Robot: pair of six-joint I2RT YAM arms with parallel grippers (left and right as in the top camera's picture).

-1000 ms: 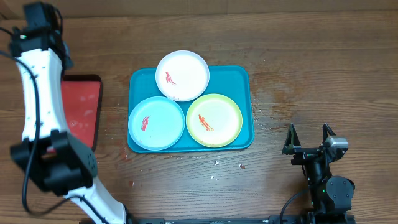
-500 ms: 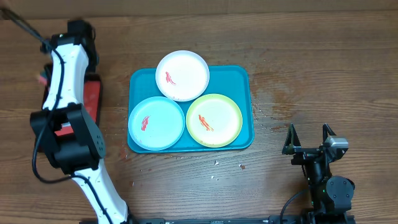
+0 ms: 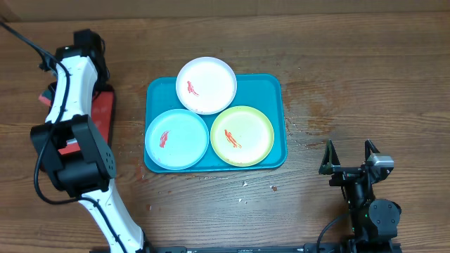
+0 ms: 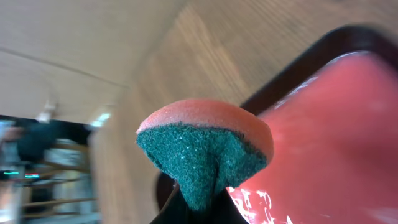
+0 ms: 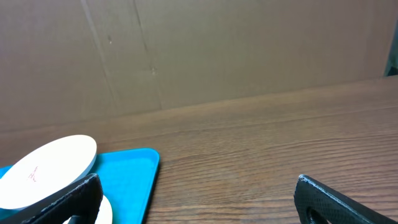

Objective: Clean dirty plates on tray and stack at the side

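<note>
The smeared light blue plate (image 3: 179, 139) is to the right of my left gripper in the overhead view. Next I go up, move across, lower the sponge there and then let go of it.
The teal tray (image 3: 271, 91) lies mid-table and holds the white plate (image 3: 206, 85) at the back, the light blue plate (image 3: 176, 139) at the front left and the yellow-green plate (image 3: 242, 135) at the front right. Each plate has a red-orange smear. My left gripper (image 3: 53, 90) is far left of them, over the far end of the red tray. In the left wrist view it (image 4: 196, 211) is shut on an orange sponge with a green scouring face (image 4: 205, 143). My right gripper (image 3: 348, 158) is open and empty at the front right. The right wrist view (image 5: 196, 205) shows the tray (image 5: 127, 180) and white plate (image 5: 50, 168) to its left.
A smaller red, dark-rimmed tray (image 3: 105, 112) lies left of the teal tray and fills the right part of the left wrist view (image 4: 336, 137). My left arm (image 3: 70, 147) runs along the table's left side. Small crumbs (image 3: 246, 184) lie in front of and to the right of the teal tray.
My left arm has swung its wrist from the far left corner to over the red tray's far end, then shifted slightly. The plates and right arm have not moved.
</note>
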